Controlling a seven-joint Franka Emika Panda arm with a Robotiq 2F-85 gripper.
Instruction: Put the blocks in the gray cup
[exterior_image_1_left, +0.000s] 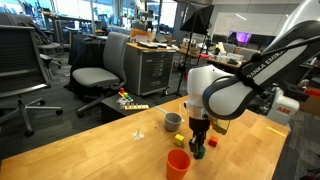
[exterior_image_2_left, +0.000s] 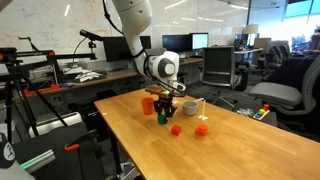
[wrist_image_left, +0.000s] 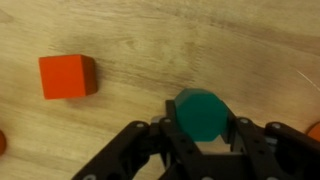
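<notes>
My gripper needs to raise the green block toward the gray cup and then lower it over its open top (exterior_image_1_left: 174, 116), because the block hangs lower than the cup's rim.
My gripper (wrist_image_left: 200, 128) is shut on a green block (wrist_image_left: 200, 112), held between the fingers just above the wooden table. In both exterior views the gripper (exterior_image_1_left: 200, 142) (exterior_image_2_left: 163, 111) points straight down with the green block (exterior_image_2_left: 162, 118) at its tips. A red block (wrist_image_left: 68, 76) lies on the table beside it and also shows in an exterior view (exterior_image_2_left: 176, 129), with an orange block (exterior_image_2_left: 201, 128) further along. The gray cup (exterior_image_1_left: 173, 121) (exterior_image_2_left: 189, 106) stands upright a short way from the gripper.
A bright orange-red cup (exterior_image_1_left: 178, 163) (exterior_image_2_left: 150, 102) stands on the other side of the gripper from the gray cup. A small white object (exterior_image_1_left: 138, 133) lies on the table. Office chairs (exterior_image_1_left: 100, 70) and a cabinet (exterior_image_1_left: 155, 65) stand beyond the table edge.
</notes>
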